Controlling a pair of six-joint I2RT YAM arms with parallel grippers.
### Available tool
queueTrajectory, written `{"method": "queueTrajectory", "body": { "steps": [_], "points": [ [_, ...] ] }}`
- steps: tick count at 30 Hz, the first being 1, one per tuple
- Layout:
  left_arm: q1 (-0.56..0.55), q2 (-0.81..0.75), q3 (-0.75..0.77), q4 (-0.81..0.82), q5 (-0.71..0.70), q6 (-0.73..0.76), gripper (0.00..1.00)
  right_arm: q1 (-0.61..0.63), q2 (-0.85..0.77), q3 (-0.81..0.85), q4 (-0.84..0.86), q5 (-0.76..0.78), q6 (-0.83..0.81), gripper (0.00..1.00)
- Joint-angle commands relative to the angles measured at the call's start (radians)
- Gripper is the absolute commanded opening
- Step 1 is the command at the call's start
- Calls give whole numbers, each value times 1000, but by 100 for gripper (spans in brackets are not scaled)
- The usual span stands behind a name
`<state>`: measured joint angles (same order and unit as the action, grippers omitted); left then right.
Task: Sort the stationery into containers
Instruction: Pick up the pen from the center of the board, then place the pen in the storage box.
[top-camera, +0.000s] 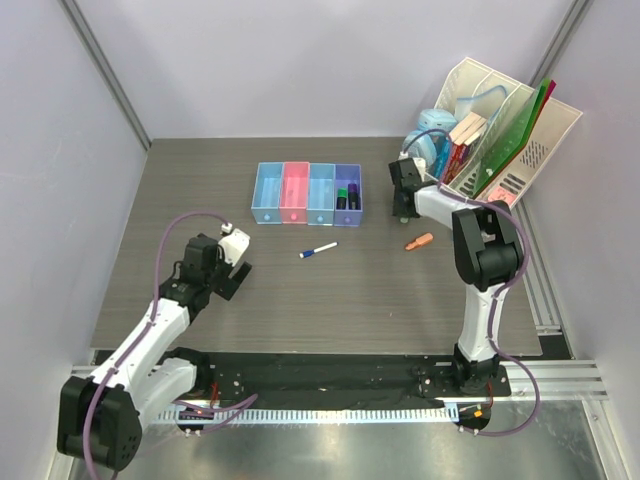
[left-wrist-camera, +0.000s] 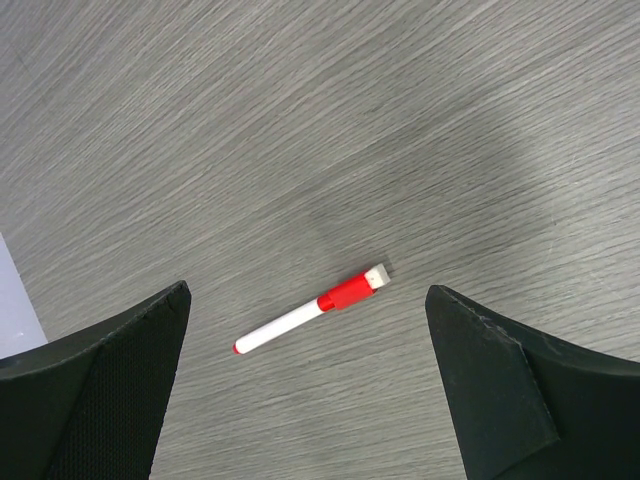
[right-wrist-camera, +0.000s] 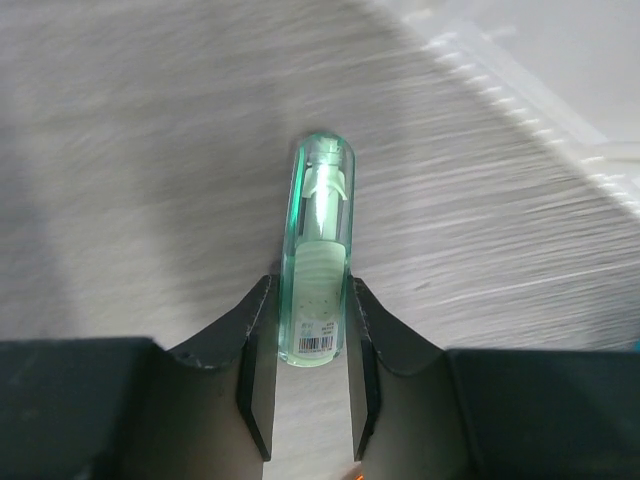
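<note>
My right gripper raises the green highlighter next and lowers it into the light blue tray (top-camera: 321, 191) beside the purple tray, since that light blue tray is empty.
The four joined trays (top-camera: 305, 193) stand at the table's middle back: light blue, pink, light blue, purple. The purple tray (top-camera: 347, 178) holds dark highlighters. My right gripper (top-camera: 403, 197) is just right of the trays, shut on a green highlighter (right-wrist-camera: 318, 270) that sticks out forward between its fingers (right-wrist-camera: 258, 350). My left gripper (left-wrist-camera: 307, 291) is open above a white marker with a red cap (left-wrist-camera: 310, 312) lying on the table; in the top view the gripper (top-camera: 232, 276) is at the left and the marker is hidden. A blue-capped white marker (top-camera: 318, 250) and an orange highlighter (top-camera: 419, 241) lie loose.
A large white slanted file rack (top-camera: 545, 135) with books and green folders stands at the back right. Light blue cases (top-camera: 437, 130) sit inside it, partly behind my right arm. Purple walls close in the left, back and right sides.
</note>
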<state>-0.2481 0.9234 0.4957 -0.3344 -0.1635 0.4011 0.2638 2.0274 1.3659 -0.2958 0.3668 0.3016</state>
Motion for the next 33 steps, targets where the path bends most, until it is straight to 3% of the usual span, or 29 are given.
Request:
{"method": "queueTrajectory", "body": {
  "steps": [1, 9, 19, 33],
  "points": [
    [6, -34, 23, -5, 5, 1, 100, 87, -62, -42, -72, -98, -82, 1],
    [4, -29, 4, 9, -39, -13, 100, 132, -165, -25, -85, -66, -131, 1],
    [7, 20, 1, 41, -91, -36, 100, 155, -240, 122, -161, -31, -171, 1],
    [12, 20, 14, 11, -149, -39, 100, 299, -55, 447, -180, -55, -187, 1]
  ]
}}
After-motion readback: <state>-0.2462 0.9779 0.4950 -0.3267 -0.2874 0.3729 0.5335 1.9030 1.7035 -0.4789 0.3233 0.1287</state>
